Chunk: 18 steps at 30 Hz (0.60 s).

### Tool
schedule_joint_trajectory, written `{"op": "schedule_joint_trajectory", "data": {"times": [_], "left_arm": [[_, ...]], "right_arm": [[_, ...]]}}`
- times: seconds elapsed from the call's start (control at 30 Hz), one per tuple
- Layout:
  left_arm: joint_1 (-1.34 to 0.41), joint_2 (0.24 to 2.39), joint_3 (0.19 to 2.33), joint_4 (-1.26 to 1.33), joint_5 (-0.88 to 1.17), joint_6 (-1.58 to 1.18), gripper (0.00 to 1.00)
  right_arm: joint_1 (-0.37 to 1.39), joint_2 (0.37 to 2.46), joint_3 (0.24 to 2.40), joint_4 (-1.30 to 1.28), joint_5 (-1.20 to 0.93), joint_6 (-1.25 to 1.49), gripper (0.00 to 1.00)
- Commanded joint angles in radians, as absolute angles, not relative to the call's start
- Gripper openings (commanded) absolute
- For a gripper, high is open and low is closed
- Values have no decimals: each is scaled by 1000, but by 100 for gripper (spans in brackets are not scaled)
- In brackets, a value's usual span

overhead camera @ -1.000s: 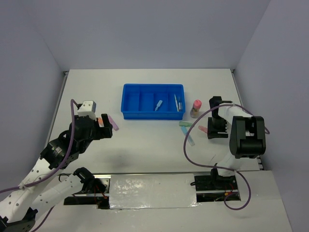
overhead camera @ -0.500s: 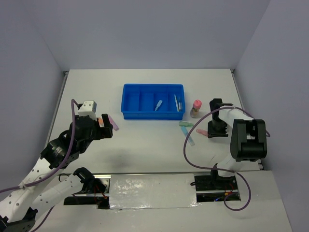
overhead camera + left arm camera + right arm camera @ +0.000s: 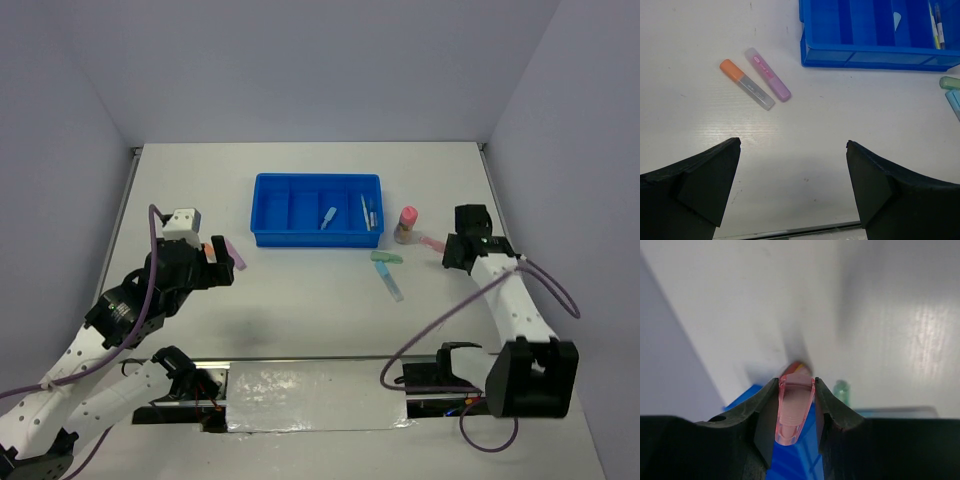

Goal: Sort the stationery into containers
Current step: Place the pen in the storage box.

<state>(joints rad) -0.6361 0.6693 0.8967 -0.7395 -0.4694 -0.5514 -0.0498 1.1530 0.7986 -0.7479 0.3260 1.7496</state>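
My right gripper next swings outward past the glue stick (image 3: 405,224) and turns. It then releases the pink marker at the tray's bare bottom beside its small light-blue piece.
The blue tray (image 3: 300,240) stands at the far middle, holding two thin pens (image 3: 367,212) and a small light-blue piece (image 3: 328,217). My right gripper (image 3: 448,250) is shut on a pink marker (image 3: 795,407) and holds it above the table, right of the pink-capped glue stick (image 3: 405,224). A green marker (image 3: 386,256) and a blue marker (image 3: 391,282) lie near the tray's right end. My left gripper (image 3: 794,145) is open and empty above bare table. An orange marker (image 3: 746,91) and a purple marker (image 3: 767,74) lie ahead of it, left of the tray (image 3: 865,57).
The white table ends at grey walls on the far side, left and right. A shiny strip (image 3: 315,395) runs along the near edge between the arm bases. The right arm's cable (image 3: 420,340) loops over the table's right front.
My right gripper has closed on the pink marker that lay by the green one, lifted it and swung up and to the right. The left arm has not moved.
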Motion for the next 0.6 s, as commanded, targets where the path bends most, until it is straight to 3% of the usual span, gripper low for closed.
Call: {"op": "schedule_joint_trajectory", "data": {"times": [0.0, 0.17, 0.27, 0.4, 0.57], "left_arm": [[-638, 669, 897, -706, -466, -535, 99], [-638, 675, 897, -706, -463, -534, 99], [-638, 681, 899, -707, -465, -535, 99], [-638, 677, 899, -710, -471, -538, 99], [-640, 672, 897, -703, -462, -531, 99]], "right_arm": [[-41, 1013, 816, -710, 391, 1715, 0], [165, 972, 890, -505, 475, 1499, 0], [221, 1112, 1030, -330, 378, 1142, 0], [357, 1439, 1380, -394, 339, 690, 0], [402, 1737, 1603, -406, 108, 300, 0]]}}
